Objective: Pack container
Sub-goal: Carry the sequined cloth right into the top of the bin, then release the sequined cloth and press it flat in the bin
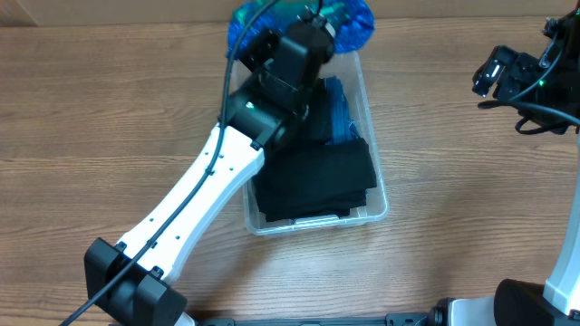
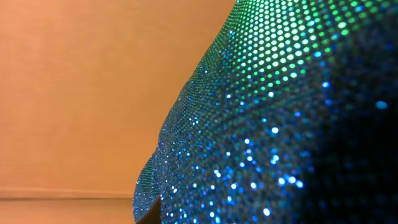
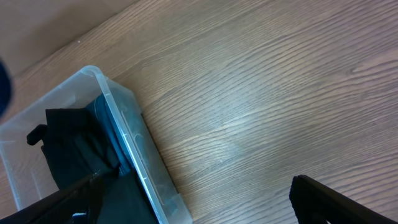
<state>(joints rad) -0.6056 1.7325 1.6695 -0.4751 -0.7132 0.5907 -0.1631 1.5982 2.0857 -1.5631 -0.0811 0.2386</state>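
Observation:
I should next move my left gripper down and back to release the sequined cloth (image 1: 353, 23) into the container's far end (image 1: 339, 76), as that end is below it and back.
The clear plastic container (image 1: 370, 136) stands mid-table, packed with folded black clothing (image 1: 317, 177) and a blue item (image 1: 341, 113) along its right wall. My left gripper (image 1: 306, 36) hangs over the container's far end. It appears shut on a blue-green sequined cloth (image 1: 353, 23) that covers about the right half of the left wrist view (image 2: 280, 124). Only a dark finger edge (image 2: 149, 214) shows there. My right gripper (image 1: 497, 74) is open and empty at the far right. Its wrist view (image 3: 193, 205) shows the container's wall (image 3: 134, 155) and the black clothing (image 3: 68, 143) to its left.
The wooden table (image 1: 453, 181) surrounds the container. The left arm's white link (image 1: 199, 195) crosses the middle of the container's left wall. The right arm's base (image 1: 562, 281) stands at the lower right.

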